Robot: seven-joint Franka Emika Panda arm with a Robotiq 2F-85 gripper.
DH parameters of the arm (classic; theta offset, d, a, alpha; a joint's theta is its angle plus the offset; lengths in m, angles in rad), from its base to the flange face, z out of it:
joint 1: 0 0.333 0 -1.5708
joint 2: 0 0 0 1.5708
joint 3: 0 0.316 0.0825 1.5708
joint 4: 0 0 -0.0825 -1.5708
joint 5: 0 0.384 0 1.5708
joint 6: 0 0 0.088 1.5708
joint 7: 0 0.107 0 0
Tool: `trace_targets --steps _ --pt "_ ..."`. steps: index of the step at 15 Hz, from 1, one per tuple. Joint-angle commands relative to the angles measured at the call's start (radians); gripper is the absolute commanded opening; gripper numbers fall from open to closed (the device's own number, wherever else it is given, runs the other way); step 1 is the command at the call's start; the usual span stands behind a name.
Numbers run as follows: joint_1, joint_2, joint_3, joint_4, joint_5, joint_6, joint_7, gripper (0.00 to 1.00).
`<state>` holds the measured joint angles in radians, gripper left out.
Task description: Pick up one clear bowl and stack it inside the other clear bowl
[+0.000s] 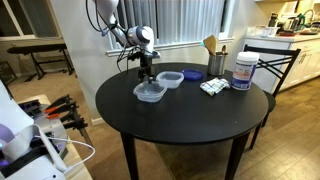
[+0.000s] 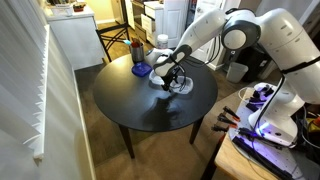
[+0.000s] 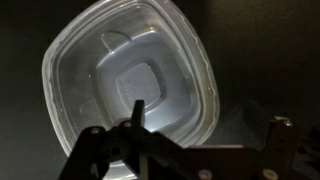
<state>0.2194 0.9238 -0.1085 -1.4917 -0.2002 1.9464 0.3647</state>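
Note:
The rim of the colourless-grey clear bowl [image 1: 148,83] [image 3: 213,115] is not yet between my fingers, so my gripper will go outward and down a little next, and it's too early to close them on it.
The colourless-grey clear bowl [image 1: 149,93] sits on the round black table [image 1: 190,120], near its back left part; it also shows in an exterior view [image 2: 181,86]. The bluish-white clear bowl [image 1: 170,78] stands just beside it, apart from it, and shows as a whitish shape in an exterior view [image 2: 141,70]. My gripper [image 1: 148,74] hangs low over the grey bowl. In the wrist view the gripper [image 3: 205,125] is open. The fingers are not yet on either side of the grey bowl's rim, which is still a little farther outward and lower. The bowl is empty.
A holder with wooden utensils [image 1: 215,62], a white jar with a white lid [image 1: 243,72] and a small checked cloth [image 1: 213,87] are at the table's back right. A black chair [image 1: 275,62] stands behind them. A bench with tools [image 1: 50,110] is to one side.

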Motion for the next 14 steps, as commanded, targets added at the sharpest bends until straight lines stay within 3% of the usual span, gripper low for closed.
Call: trace_targets --steps 1,2,3,4,14 --pt "-0.013 0.02 -0.004 0.008 -0.04 0.025 -0.032 1.0" --pt "-0.014 0.017 -0.003 0.0 -0.05 0.039 -0.043 1.0" --pt "-0.014 0.013 -0.001 -0.011 -0.065 0.065 -0.06 0.75" --pt "-0.011 0.009 0.0 -0.018 -0.078 0.084 -0.074 0.74" --pt "-0.004 -0.003 0.023 -0.032 -0.116 0.167 -0.165 0.09"
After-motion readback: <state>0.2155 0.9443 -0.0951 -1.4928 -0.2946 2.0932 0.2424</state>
